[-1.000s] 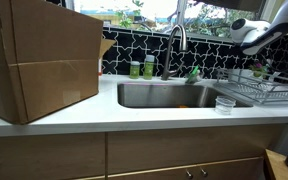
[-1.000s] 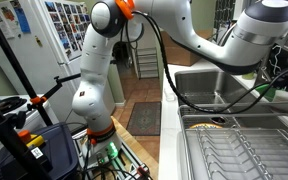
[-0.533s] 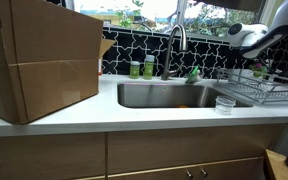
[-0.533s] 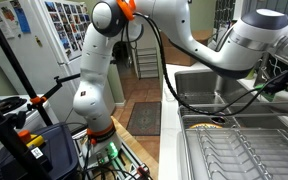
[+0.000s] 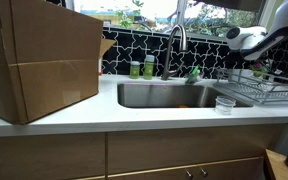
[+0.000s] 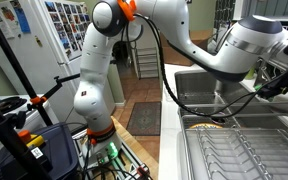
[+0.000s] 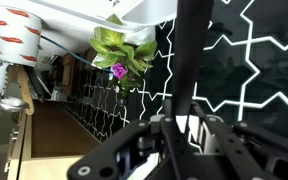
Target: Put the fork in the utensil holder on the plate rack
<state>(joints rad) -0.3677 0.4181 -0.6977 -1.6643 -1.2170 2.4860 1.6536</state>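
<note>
My gripper will next lower the slim dark handle toward the white utensil holder (image 7: pixel 151 11) below and let it go there, since the handle already points down at the holder's rim.
In the wrist view my gripper (image 7: pixel 184 128) is shut on the fork (image 7: pixel 189 60), whose dark handle stands upright between the fingers. In an exterior view the gripper (image 5: pixel 258 68) hangs just above the far part of the silver wire plate rack (image 5: pixel 269 97), on the counter right of the sink. The rack's wire floor (image 6: pixel 234 150) fills the lower right of the other exterior view, with the arm reaching toward the right edge. I cannot make out the utensil holder clearly.
A small clear plastic cup (image 5: pixel 225 104) stands on the counter in front of the rack. The steel sink (image 5: pixel 169 96) with its faucet (image 5: pixel 176 45) lies to the left. A large cardboard box (image 5: pixel 39 60) fills the left counter. A potted plant (image 7: pixel 124 52) sits behind the rack.
The arm's wrist has shifted slightly toward the sink side and lowered over the rack, still holding the fork.
</note>
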